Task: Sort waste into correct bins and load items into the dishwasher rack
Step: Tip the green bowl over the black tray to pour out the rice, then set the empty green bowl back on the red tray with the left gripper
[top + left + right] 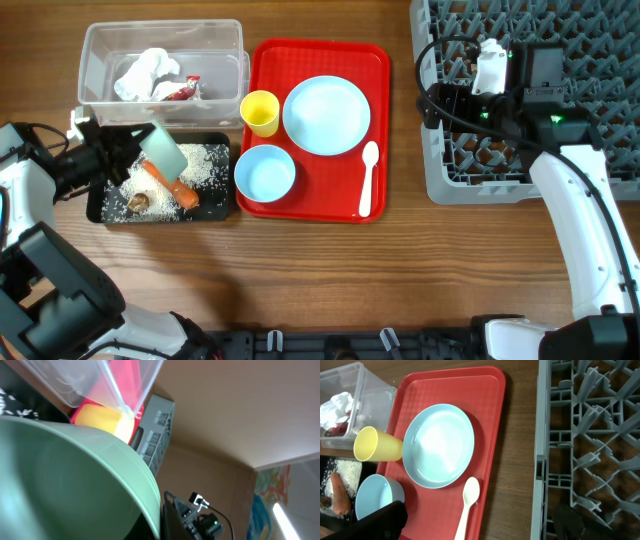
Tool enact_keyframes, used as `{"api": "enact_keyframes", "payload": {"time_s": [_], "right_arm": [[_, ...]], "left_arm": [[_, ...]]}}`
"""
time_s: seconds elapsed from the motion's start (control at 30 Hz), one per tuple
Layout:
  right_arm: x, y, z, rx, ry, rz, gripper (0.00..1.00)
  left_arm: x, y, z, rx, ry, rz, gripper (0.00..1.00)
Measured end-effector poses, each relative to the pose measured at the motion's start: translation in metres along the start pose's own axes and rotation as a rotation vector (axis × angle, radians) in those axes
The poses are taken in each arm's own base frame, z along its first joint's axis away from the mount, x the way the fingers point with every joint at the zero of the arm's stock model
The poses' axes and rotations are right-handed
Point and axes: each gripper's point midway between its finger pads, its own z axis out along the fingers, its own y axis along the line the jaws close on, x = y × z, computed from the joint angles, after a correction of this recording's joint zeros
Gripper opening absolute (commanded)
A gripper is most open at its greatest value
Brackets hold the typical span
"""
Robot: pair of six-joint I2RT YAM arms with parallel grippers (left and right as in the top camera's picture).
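Observation:
The robot's left gripper will next swing past the blue bowl, level the tilted green bowl, and then lower it beside the white spoon, where the red tray is bare.
My left gripper [132, 152] is shut on the pale green bowl [163, 151] and holds it tilted over the black tray [218, 143]. The bowl fills the lower left of the left wrist view [65, 480]. The tray holds rice [200, 165], a carrot piece [172, 184] and a brown scrap [138, 202]. The clear tub [100, 45] holds the white napkin [145, 73] and the red wrapper [180, 91]. The blue plate [326, 114], blue bowl [265, 172], yellow cup [260, 112] and white spoon [368, 178] lie on the red tray. My right gripper [438, 100] is open and empty over the grey rack's [600, 40] left edge.
The red tray [310, 55] sits between the bins and the rack. In the right wrist view the rack's edge [542, 435] runs beside a strip of bare wood [520, 435]. Cables hang off the right arm over the rack.

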Motion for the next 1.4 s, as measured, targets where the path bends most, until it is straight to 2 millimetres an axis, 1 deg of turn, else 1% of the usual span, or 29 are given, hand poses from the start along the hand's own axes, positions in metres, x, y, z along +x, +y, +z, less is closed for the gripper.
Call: {"api": "enact_keyframes", "payload": {"time_s": [0.1, 0.17, 0.23, 0.27, 0.33, 0.4, 0.43, 0.47, 0.5, 0.53, 0.57, 0.63, 0.7, 0.73, 0.8, 0.83, 0.87, 0.93, 1.0, 1.07, 1.13, 1.17, 1.23, 1.27, 1.33, 1.37, 1.4], "right_arm": [[-0.001, 0.000, 0.000, -0.001, -0.004, -0.002, 0.97], [-0.001, 0.000, 0.000, -0.001, -0.004, -0.002, 0.98], [-0.002, 0.000, 0.000, -0.001, -0.008, -0.003, 0.98], [-0.002, 0.000, 0.000, -0.001, -0.009, -0.003, 0.98], [-0.002, 0.000, 0.000, -0.001, -0.010, -0.004, 0.98], [-0.002, 0.000, 0.000, -0.001, -0.009, -0.003, 0.98], [-0.002, 0.000, 0.000, -0.001, -0.009, -0.003, 0.98], [-0.002, 0.000, 0.000, -0.001, -0.009, -0.003, 0.98], [-0.002, 0.000, 0.000, -0.001, -0.009, -0.003, 0.98], [-0.002, 0.000, 0.000, -0.001, -0.009, -0.004, 0.98], [-0.002, 0.000, 0.000, -0.001, -0.009, -0.003, 0.98], [-0.002, 0.000, 0.000, -0.001, -0.009, -0.003, 0.98], [-0.002, 0.000, 0.000, -0.001, -0.007, -0.002, 0.99], [-0.002, 0.000, 0.000, -0.001, -0.006, -0.002, 0.99], [-0.001, 0.000, 0.000, 0.000, -0.004, -0.002, 0.99], [-0.001, 0.000, 0.000, 0.000, -0.003, -0.001, 0.99], [-0.001, 0.000, 0.000, 0.000, -0.003, -0.001, 0.99], [-0.001, 0.000, 0.000, 0.000, -0.003, -0.001, 0.99], [-0.001, 0.000, 0.000, 0.000, -0.003, -0.002, 0.99], [-0.001, 0.000, 0.000, 0.000, -0.003, -0.002, 0.99], [-0.001, 0.000, 0.000, 0.000, -0.003, -0.001, 0.99], [-0.001, 0.000, 0.000, 0.000, -0.003, -0.001, 0.99], [-0.001, 0.000, 0.000, 0.000, -0.003, -0.001, 0.99], [-0.001, 0.000, 0.000, 0.000, -0.003, -0.001, 0.99], [0.001, 0.000, 0.000, 0.001, 0.006, 0.002, 0.99], [0.003, 0.000, 0.000, 0.002, 0.011, 0.004, 0.99], [0.003, -0.001, 0.000, 0.002, 0.014, 0.005, 0.99]], "left_arm": [[-0.002, 0.003, 0.001, -0.021, -0.010, -0.041, 0.04], [-0.001, 0.004, 0.006, -0.037, -0.003, -0.055, 0.04], [0.009, -0.003, 0.027, -0.065, 0.035, 0.024, 0.04], [0.018, -0.010, 0.040, -0.079, 0.058, 0.083, 0.04], [0.047, -0.030, 0.068, -0.120, 0.104, 0.242, 0.04], [0.073, -0.048, 0.090, -0.162, 0.116, 0.401, 0.04], [0.085, -0.054, 0.100, -0.196, 0.109, 0.471, 0.04], [0.102, -0.059, 0.112, -0.227, 0.117, 0.540, 0.04], [0.122, -0.059, 0.126, -0.272, 0.125, 0.611, 0.04], [0.134, -0.058, 0.135, -0.296, 0.134, 0.649, 0.04], [0.150, -0.051, 0.150, -0.351, 0.139, 0.708, 0.04], [0.176, -0.035, 0.174, -0.429, 0.165, 0.791, 0.04], [0.207, -0.011, 0.202, -0.525, 0.189, 0.928, 0.04], [0.216, 0.000, 0.210, -0.571, 0.196, 0.975, 0.04], [0.224, 0.024, 0.221, -0.675, 0.183, 1.060, 0.04], [0.230, 0.042, 0.228, -0.741, 0.186, 1.111, 0.04], [0.232, 0.055, 0.232, -0.784, 0.192, 1.136, 0.04], [0.231, 0.079, 0.239, -0.866, 0.194, 1.176, 0.04], [0.230, 0.094, 0.244, -0.908, 0.200, 1.200, 0.04], [0.232, 0.103, 0.248, -0.931, 0.211, 1.228, 0.04], [0.233, 0.102, 0.251, -0.926, 0.201, 1.246, 0.04], [0.233, 0.101, 0.252, -0.921, 0.196, 1.250, 0.07], [0.231, 0.098, 0.254, -0.915, 0.184, 1.259, 0.20], [0.231, 0.098, 0.254, -0.913, 0.181, 1.261, 0.22], [0.231, 0.098, 0.254, -0.913, 0.184, 1.268, 0.32], [0.231, 0.098, 0.254, -0.913, 0.186, 1.271, 0.40], [0.231, 0.098, 0.254, -0.913, 0.184, 1.267, 0.46]]}}
